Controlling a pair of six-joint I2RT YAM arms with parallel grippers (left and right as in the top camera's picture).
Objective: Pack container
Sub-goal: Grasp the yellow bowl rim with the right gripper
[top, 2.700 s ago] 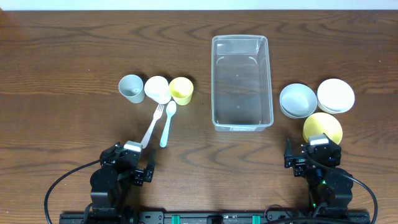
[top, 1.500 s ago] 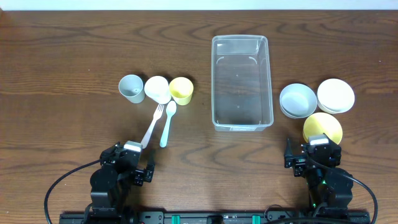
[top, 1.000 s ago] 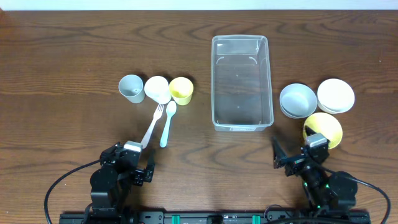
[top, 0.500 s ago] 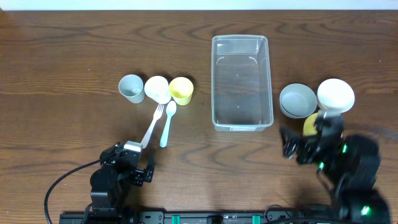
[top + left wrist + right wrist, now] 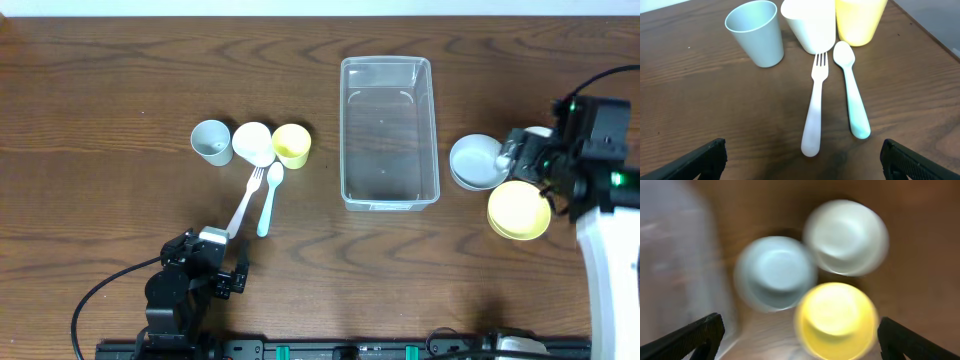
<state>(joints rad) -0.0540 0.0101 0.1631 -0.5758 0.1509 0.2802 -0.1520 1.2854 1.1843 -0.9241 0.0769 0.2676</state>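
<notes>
The yellow bowl's rim away from the container faces open tabletop, so my right gripper should move down and back until its fingers are on both sides of that part of the rim.
The clear rectangular container (image 5: 390, 130) stands empty at the table's middle; its blurred wall also shows at the left of the right wrist view (image 5: 670, 240). My right gripper (image 5: 533, 160) (image 5: 800, 325) is open and empty, raised above three bowls: light blue bowl (image 5: 476, 163) (image 5: 775, 272), yellow bowl (image 5: 518, 211) (image 5: 836, 317), white bowl (image 5: 846, 236), which the arm mostly hides in the overhead view. My left gripper (image 5: 212, 252) (image 5: 802, 150) is open and empty, low at the front left, just short of the white fork's (image 5: 815, 107) handle.
Left of the container stand a grey-blue cup (image 5: 211, 140) (image 5: 753, 31), a white cup (image 5: 252, 143) (image 5: 809, 22) and a yellow cup (image 5: 291, 145) (image 5: 859, 19). The fork (image 5: 243, 200) and a pale green spoon (image 5: 268, 198) (image 5: 852, 90) lie in front of them.
My right arm has risen from its rest at the front right and swung back over the bowls. The left arm and all objects have stayed put.
</notes>
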